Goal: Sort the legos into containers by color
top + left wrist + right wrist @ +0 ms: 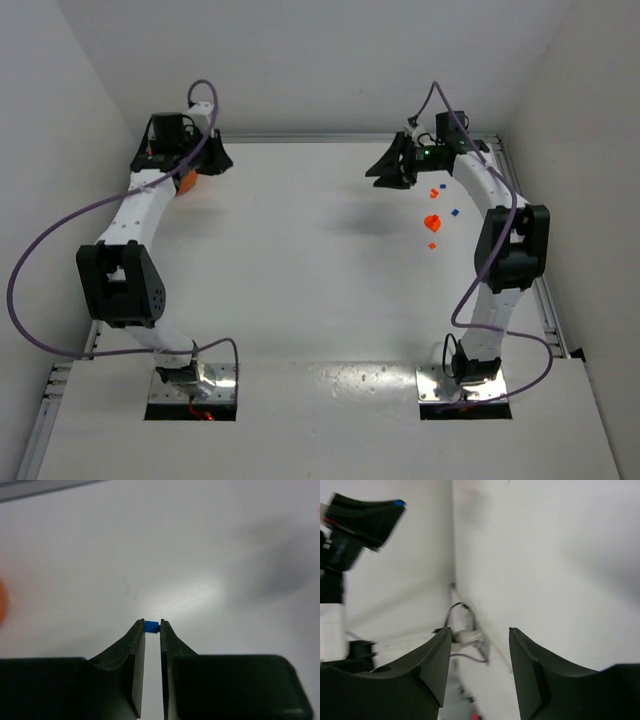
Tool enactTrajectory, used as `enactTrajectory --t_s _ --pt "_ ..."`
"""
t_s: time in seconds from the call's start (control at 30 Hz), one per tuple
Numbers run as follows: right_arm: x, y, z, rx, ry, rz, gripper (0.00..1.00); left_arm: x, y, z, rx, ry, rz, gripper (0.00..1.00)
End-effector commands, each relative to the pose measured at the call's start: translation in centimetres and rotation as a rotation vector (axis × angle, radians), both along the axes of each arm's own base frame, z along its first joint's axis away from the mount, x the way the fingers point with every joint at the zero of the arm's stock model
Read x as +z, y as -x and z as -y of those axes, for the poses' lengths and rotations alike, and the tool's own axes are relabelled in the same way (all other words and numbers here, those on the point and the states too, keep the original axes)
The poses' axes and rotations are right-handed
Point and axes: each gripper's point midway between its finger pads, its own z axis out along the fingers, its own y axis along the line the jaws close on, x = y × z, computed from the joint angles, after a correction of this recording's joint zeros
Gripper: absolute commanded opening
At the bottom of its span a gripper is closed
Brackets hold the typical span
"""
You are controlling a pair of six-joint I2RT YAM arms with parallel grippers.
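The blue lego [151, 626] hangs beside the bowl's rim, so the robot next needs to move its left gripper left in the top view and down over the orange bowl [2, 601] to release it.
A tiny blue lego [151, 626] is pinched between the fingertips of my left gripper [152, 622], held high above the white table. In the top view this gripper [212, 160] hangs at the far left, right next to the orange bowl [185, 181], whose rim shows at the edge of the left wrist view [2, 602]. My right gripper [480, 630] stands open with nothing between its fingers; in the top view it [378, 172] is raised at the far right, pointing left. Several loose legos lie below it: a red-orange cluster [432, 222], two small blue ones and small red ones [435, 191].
The side walls and the back wall close in the table [300, 260]. A metal rail [552, 310] runs along the right edge. Purple cables loop off both arms. The two arm bases sit at the near edge.
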Motion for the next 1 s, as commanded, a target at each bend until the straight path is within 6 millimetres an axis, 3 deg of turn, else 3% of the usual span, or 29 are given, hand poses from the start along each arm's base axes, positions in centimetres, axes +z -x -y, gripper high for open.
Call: enactTrajectory --t_s 0.0,0.03,0.07,0.1,0.17,0.23,0.27,0.37,0.4,0.43,0.47,0.57,0.97 --pt "-2.5 1.6 2.1 0.053 0.294 0.059 0.5 -1.5 -2.1 -5.9 0.15 -0.143 -0.056 0.07" --pt "-2.0 1.6 2.3 0.049 0.281 0.068 0.5 -0.7 -3.2 -7.5 0.186 -0.148 -0.036 0.07" --pt "-2.5 1.7 2.6 0.045 0.273 0.058 0.5 -1.4 -4.5 -9.2 0.232 -0.166 -0.051 0.07" --pt "-2.5 1.7 2.6 0.045 0.273 0.057 0.5 -1.6 -4.3 -9.4 0.243 -0.175 -0.065 0.07" --pt "-2.6 2.0 2.6 0.046 0.273 0.051 0.5 -2.8 -6.2 -11.4 0.3 -0.191 -0.093 0.07" --pt "-2.5 2.2 2.6 0.045 0.273 0.059 0.5 -2.7 -7.6 -12.8 0.34 -0.212 -0.087 0.07" --pt "-2.5 2.2 2.6 0.045 0.273 0.059 0.5 -4.2 -8.1 -13.2 0.351 -0.223 -0.118 0.07" --pt "-2.4 2.2 2.5 0.049 0.265 0.059 0.51 -4.1 -9.7 -14.0 0.387 -0.237 -0.105 0.07" --pt "-2.7 2.2 2.5 0.05 0.265 0.05 0.51 -5.2 -10.1 -14.9 0.406 -0.246 -0.124 0.07" --pt "-2.7 2.2 2.5 0.05 0.265 0.05 0.51 -4.5 -10.9 -15.1 0.417 -0.25 -0.1 0.07" --pt "-2.7 2.2 2.5 0.05 0.265 0.05 0.51 -5.6 -11.1 -15.6 0.431 -0.264 -0.126 0.07" --pt "-3.2 2.4 2.4 0.058 0.254 0.032 0.51 -4.4 -12.1 -16.7 0.466 -0.277 -0.092 0.07" --pt "-3.6 2.4 1.9 0.072 0.246 0.023 0.51 -4.4 -12.8 -19.6 0.588 -0.372 -0.084 0.11"
